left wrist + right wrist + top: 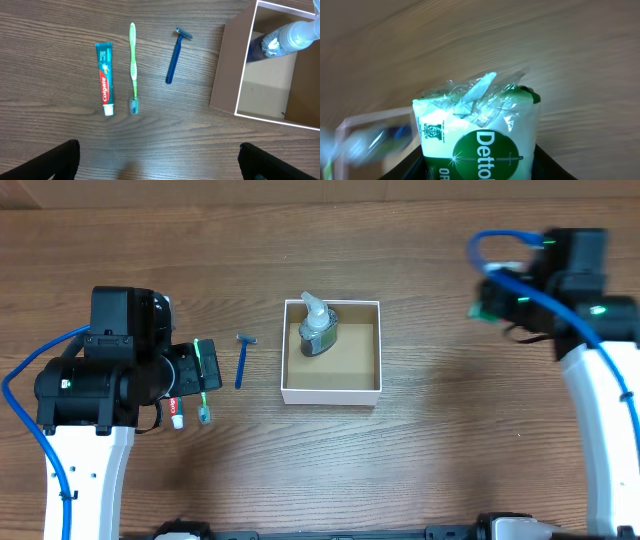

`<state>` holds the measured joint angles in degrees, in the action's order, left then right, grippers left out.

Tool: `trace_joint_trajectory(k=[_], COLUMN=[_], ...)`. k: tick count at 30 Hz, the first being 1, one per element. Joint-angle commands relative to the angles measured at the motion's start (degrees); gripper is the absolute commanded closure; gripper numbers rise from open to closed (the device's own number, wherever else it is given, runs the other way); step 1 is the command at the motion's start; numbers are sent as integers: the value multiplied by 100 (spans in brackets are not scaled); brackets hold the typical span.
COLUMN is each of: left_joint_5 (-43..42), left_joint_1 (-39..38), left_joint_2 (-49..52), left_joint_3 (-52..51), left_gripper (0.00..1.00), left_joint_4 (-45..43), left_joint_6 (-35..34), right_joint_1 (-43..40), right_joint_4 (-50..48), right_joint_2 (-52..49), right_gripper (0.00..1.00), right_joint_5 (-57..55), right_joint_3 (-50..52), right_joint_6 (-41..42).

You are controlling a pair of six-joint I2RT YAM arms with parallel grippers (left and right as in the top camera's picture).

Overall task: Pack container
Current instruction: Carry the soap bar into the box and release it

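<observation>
My right gripper carries the packet (480,135) to the left in the overhead view next, then lowers and releases it.
The container (331,391), a square cardboard box with white walls and a brown inside, sits mid-table and holds a pump bottle (318,328) in its far left corner. It also shows in the left wrist view (227,70) and blurred in the right wrist view (355,125). My right gripper (488,298) is shut on a white and green Dettol soap packet (480,135), held above the table right of the box. My left gripper (159,162) is open and empty, left of the box, above the toiletries.
A Colgate toothpaste tube (104,78), a green toothbrush (133,65) and a blue razor (175,54) lie side by side on the wooden table left of the box. The razor (242,360) is the nearest to the box.
</observation>
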<state>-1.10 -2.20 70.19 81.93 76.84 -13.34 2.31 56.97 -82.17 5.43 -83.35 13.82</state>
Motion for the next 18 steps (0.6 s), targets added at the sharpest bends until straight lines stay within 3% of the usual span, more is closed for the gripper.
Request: trace_joint_trajectory(k=[1, 6, 13, 18], left_joint_5=[0, 0, 0, 0], left_joint_1=[31, 31, 31, 31], left_joint_2=[-13, -13, -13, -13], left_joint_3=[127, 127, 127, 127], left_gripper=[0, 0, 0, 0], left_joint_4=[0, -13, -42, -39], left_joint_6=[92, 92, 92, 92], right_joint_1=[949, 1891, 2288, 2286], right_joint_4=[-70, -299, -619, -778], right_joint_2=[-52, -468, -1320, -1832], right_gripper=[89, 89, 88, 72], right_joint_5=[66, -46, -81, -81], right_joint_3=[-98, -98, -98, -98], right_joint_6=[-190, -190, -168, -166])
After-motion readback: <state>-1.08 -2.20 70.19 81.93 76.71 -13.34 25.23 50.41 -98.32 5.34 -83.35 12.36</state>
